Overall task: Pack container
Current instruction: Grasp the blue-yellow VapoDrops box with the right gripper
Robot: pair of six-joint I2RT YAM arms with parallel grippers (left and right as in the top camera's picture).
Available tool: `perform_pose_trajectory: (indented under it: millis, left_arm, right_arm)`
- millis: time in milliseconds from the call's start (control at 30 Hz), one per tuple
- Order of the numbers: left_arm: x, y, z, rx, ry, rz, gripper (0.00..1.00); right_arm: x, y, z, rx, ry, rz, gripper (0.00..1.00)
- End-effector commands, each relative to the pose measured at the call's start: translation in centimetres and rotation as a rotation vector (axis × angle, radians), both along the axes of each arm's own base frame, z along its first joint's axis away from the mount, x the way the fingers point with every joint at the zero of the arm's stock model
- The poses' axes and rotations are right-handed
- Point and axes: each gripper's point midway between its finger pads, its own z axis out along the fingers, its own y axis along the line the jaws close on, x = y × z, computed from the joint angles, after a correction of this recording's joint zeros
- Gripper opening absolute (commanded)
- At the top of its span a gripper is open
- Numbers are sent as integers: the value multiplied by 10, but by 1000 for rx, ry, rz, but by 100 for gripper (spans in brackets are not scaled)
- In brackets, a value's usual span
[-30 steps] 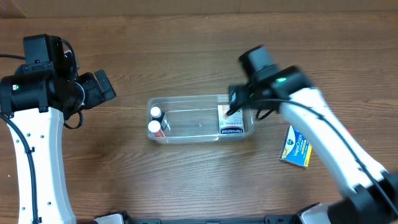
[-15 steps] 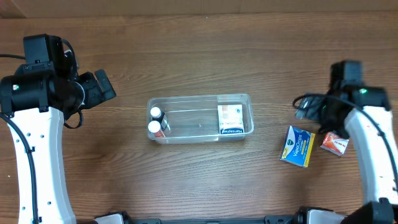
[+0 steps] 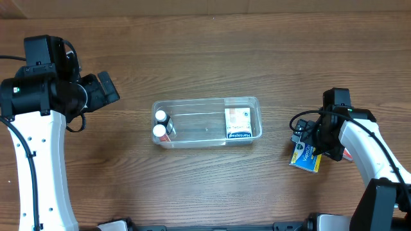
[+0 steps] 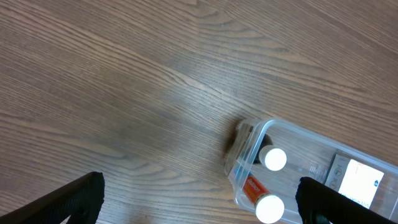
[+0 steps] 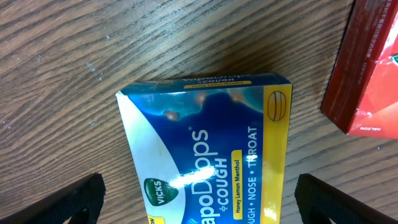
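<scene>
Next, my right gripper lowers around the blue and yellow Vicks VapoDrops box (image 3: 307, 160) (image 5: 208, 171), which lies flat below it, since the open fingers already span the box's width.
The clear plastic container (image 3: 207, 101) sits mid-table and holds two white-capped bottles (image 3: 160, 124) at its left end and a white box (image 3: 237, 123) at its right end. It also shows in the left wrist view (image 4: 256, 134). A blue and yellow Vicks VapoDrops box (image 3: 307, 160) lies flat on the table to the right, filling the right wrist view (image 5: 211, 155). My right gripper (image 3: 309, 142) is open, directly above this box with a finger on each side. My left gripper (image 4: 199, 202) is open and empty, up left of the container.
A red box (image 5: 370, 68) lies just right of the blue box, mostly hidden under my right arm in the overhead view. Bare wooden table surrounds the container.
My right arm left the container's right end, swung to the far right, then came down over the blue box. The white box stayed in the container. The left arm has not moved.
</scene>
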Motion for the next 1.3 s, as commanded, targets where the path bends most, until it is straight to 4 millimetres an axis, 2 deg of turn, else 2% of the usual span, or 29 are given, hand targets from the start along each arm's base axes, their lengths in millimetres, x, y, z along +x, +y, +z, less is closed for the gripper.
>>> perform_pose_trajectory:
  millis: [0, 133, 333, 533, 700, 1033, 1200, 1267]
  left_arm:
    - [0, 1, 2, 10, -11, -13, 100]
    - [0, 1, 2, 10, -11, -13, 100]
    - [0, 1, 2, 10, -11, -14, 100]
    - [0, 1, 2, 10, -11, -14, 100]
    - [0, 2, 2, 11, -11, -14, 100]
    - [1, 2, 2, 11, -14, -13, 100]
    - [1, 2, 2, 10, -14, -14, 100]
    - [1, 2, 2, 10, -14, -14, 100]
  right_arm:
    - [-4, 2, -5, 7, 13, 8, 100]
    - [-11, 9, -18, 45, 12, 10, 100]
    - [-14, 9, -24, 43, 36, 32, 100]
    - [-19, 9, -45, 52, 103, 35, 100]
    - [-20, 10, -49, 57, 114, 33, 100]
    - [-19, 13, -48, 72, 111, 29, 74]
    - [-10, 11, -42, 68, 89, 31, 71]
    - [0, 10, -32, 66, 74, 31, 71]
